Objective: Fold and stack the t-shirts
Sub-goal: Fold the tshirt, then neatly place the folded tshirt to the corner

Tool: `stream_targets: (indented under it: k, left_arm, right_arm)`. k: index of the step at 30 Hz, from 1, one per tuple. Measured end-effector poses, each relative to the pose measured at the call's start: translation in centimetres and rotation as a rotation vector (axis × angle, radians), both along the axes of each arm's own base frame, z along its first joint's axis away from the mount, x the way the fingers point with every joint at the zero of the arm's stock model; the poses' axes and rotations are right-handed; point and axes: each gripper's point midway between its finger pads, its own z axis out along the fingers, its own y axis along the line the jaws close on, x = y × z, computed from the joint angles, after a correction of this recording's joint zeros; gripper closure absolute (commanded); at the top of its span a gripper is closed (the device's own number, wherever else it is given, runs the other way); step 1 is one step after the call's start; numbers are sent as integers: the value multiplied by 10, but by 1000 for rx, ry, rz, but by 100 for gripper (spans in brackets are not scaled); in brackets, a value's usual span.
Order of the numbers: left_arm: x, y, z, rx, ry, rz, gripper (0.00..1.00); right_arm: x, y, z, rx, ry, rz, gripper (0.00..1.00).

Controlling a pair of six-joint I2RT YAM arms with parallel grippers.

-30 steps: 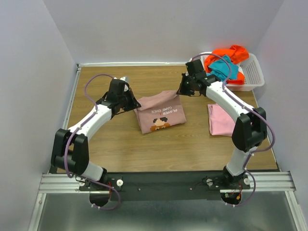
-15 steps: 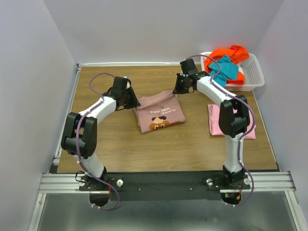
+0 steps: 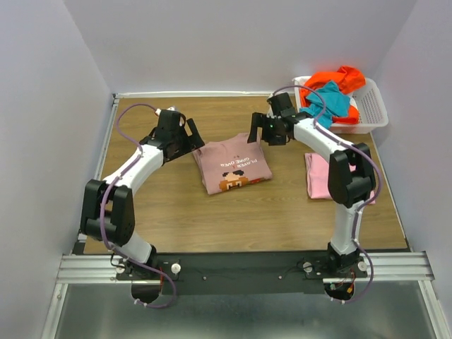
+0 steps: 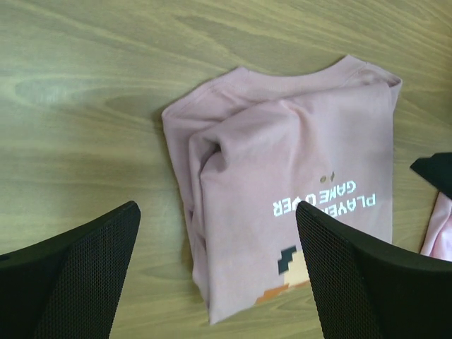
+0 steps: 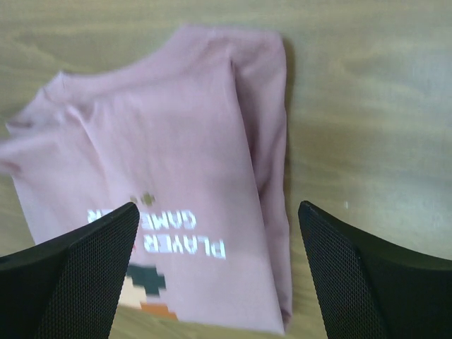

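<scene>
The mauve shirt's edge (image 3: 265, 159) (image 5: 274, 215) facing the light pink shirt runs between the right gripper's open fingers, so the right gripper needs to move back and down onto that edge next.
A dusty rose-mauve t-shirt (image 3: 234, 167) lies folded on the table, its pixel-figure print and white lettering facing up. Above its left edge my left gripper (image 3: 192, 134) hovers open with nothing in it; in the left wrist view the shirt (image 4: 282, 176) shows between the black fingers (image 4: 78, 275). Over the shirt's far right corner my right gripper (image 3: 256, 131) is open and empty too, and the shirt (image 5: 176, 176) lies below it. A folded light pink t-shirt (image 3: 323, 178) lies at the right. The orange t-shirt (image 3: 337, 76) and the teal one (image 3: 328, 99) sit in the basket.
A white slotted basket (image 3: 371, 107) stands at the back right corner of the wooden table (image 3: 162, 212). My right arm reaches over part of the light pink shirt. White walls close in the table on three sides.
Both grippers have gone from shut to wide open, letting go of the mauve shirt's far edge. The shirt now lies flat, and both grippers have drawn slightly away from it.
</scene>
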Motion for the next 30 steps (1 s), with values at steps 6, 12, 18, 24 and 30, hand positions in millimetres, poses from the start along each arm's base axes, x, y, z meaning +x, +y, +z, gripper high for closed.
stream_targets:
  k: [6, 12, 18, 24, 30]
  left_arm:
    - [-19, 3, -4, 5, 0, 2, 2]
    - [-28, 1, -21, 17, 40, -11, 2]
    - [-41, 5, -41, 33, 80, -8, 2]
    - [-60, 12, -53, 43, 109, -6, 2]
    - [-70, 21, -31, 49, 36, 25, 2]
  right_arm:
    - [-46, -8, -11, 11, 32, 90, 0]
    - [-65, -15, -35, -15, 76, 125, 4]
    - [-63, -15, -43, -30, 71, 149, 11]
    - [-57, -12, -59, -67, 78, 162, 18]
    - [-53, -2, -64, -110, 53, 183, 36]
